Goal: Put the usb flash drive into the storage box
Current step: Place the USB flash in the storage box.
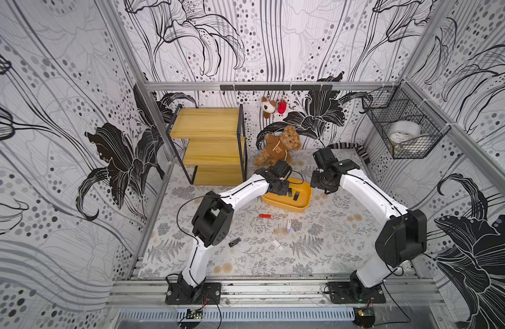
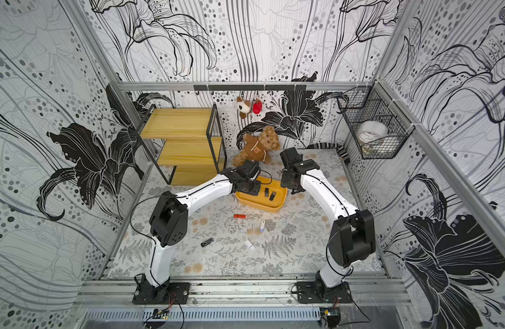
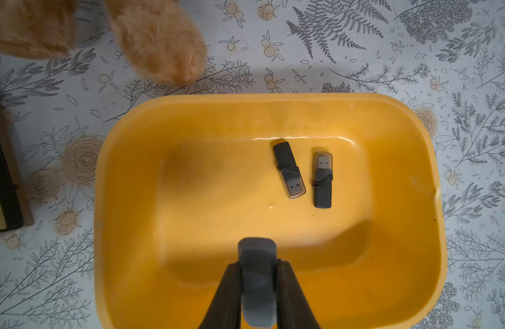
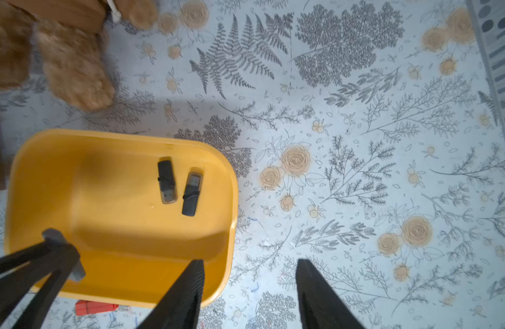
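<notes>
My left gripper lowers into the box [image 1: 302, 209] toward the black drives next and releases the grey drive, as the box's bare bottom beside those drives lies below the gripper's fingers.
The yellow storage box [image 1: 302, 209] [image 2: 277, 210] stands on the patterned table in front of the teddy bear. My left gripper [image 3: 258, 265] [image 1: 279, 188] hangs over the box's near-left part, shut on a grey usb flash drive [image 3: 257, 273] that lies roughly level between the fingers. The right wrist view shows that drive [image 4: 53, 236] too. Two black drives [image 3: 288, 169] [image 3: 322, 179] lie side by side on the box floor. My right gripper [image 4: 249, 260] [image 1: 321, 182] is open and holds nothing, straddling the box's right rim [image 4: 231, 199].
Loose drives lie on the table nearer the front: a red one [image 1: 265, 216], a white-lilac one [image 1: 288, 225], a white one [image 1: 277, 244] and a black one [image 1: 234, 242]. A teddy bear [image 1: 279, 146], a wooden shelf rack [image 1: 214, 142] and a wire basket [image 1: 402, 128] stand behind.
</notes>
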`<state>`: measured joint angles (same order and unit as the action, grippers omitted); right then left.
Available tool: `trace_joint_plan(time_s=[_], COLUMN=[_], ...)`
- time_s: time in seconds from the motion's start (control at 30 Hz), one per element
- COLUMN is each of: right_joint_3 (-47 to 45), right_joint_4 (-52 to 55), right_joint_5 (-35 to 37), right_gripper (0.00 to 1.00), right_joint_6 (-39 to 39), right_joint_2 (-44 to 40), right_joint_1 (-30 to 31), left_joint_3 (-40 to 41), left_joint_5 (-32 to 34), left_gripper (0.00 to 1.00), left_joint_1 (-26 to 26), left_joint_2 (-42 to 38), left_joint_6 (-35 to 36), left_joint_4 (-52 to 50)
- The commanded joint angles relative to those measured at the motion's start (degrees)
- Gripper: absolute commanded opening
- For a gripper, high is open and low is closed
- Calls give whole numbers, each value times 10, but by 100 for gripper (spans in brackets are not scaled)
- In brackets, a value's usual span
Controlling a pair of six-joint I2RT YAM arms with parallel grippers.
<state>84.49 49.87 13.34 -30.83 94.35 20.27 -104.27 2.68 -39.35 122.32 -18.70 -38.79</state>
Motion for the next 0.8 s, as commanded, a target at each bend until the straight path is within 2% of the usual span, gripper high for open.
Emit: trace_joint_plan(time_s=[0.0,0.33,0.7,0.77], right_joint_3=[-19,-41,-57,-60], right_joint_4=[20,38,44,46], right_joint_5=[13,21,22,24], right_gripper=[57,60,62,62], right_joint_6=[-15,-12,-8,-9], right_joint_2=[-41,-78,-98,-99], right_joint_1=[1,-8,-8,-8], left_joint_3=[-30,-34,-93,-105], left_joint_5=[11,10,8,8], left_gripper=[0,0,0,5], left_joint_1=[-8,-9,-8,-8], left_joint_2=[19,65,123,133], left_joint_6=[-18,-34,-26,-25], left_joint_4=[28,60,40,33])
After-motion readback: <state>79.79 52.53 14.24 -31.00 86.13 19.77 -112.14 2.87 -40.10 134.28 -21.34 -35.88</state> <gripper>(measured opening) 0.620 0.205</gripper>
